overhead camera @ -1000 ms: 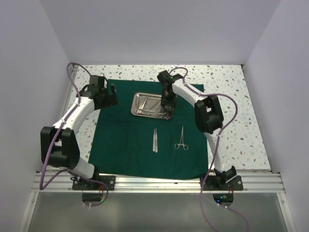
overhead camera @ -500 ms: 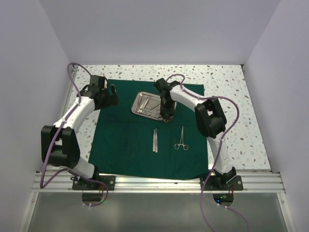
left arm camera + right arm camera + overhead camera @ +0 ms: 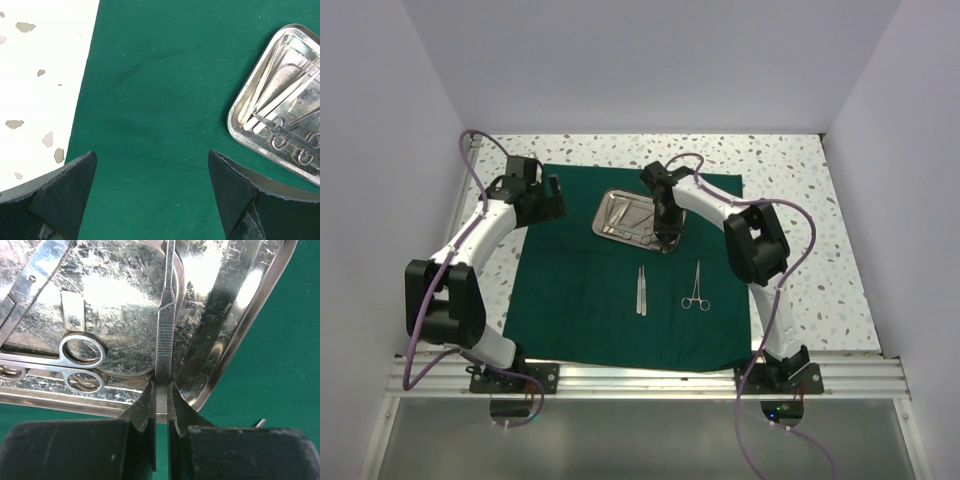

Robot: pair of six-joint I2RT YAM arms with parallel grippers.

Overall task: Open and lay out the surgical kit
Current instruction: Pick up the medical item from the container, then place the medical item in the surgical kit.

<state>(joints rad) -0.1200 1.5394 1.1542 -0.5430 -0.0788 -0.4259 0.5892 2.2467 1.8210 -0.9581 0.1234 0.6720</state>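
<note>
I will next lift the slim flat steel instrument up out of the tray (image 3: 610, 215) with my right gripper to let it go onto the dark green cloth, where two scalpel handles and forceps already lie.
The dark green cloth (image 3: 580, 300) lies spread flat, with the shiny steel tray (image 3: 610, 215) on its far half. In the right wrist view my right gripper (image 3: 161, 390) is shut on the near end of a slim flat steel handle (image 3: 165, 330) that lies in the tray (image 3: 250, 325) beside ring-handled scissors (image 3: 80, 352). Tweezers (image 3: 641, 290) and ring-handled forceps (image 3: 697, 287) lie on the cloth in front of the tray. My left gripper (image 3: 151, 155) hovers open over bare cloth (image 3: 150, 75), left of the tray (image 3: 240, 130), holding nothing.
Speckled white tabletop (image 3: 820, 230) borders the cloth on the left, far and right sides. White walls close in on three sides. The arm bases sit on a metal rail (image 3: 650, 378) at the near edge.
My right gripper moved to the tray's near right corner and closed on the slim steel handle. The left arm has not moved.
</note>
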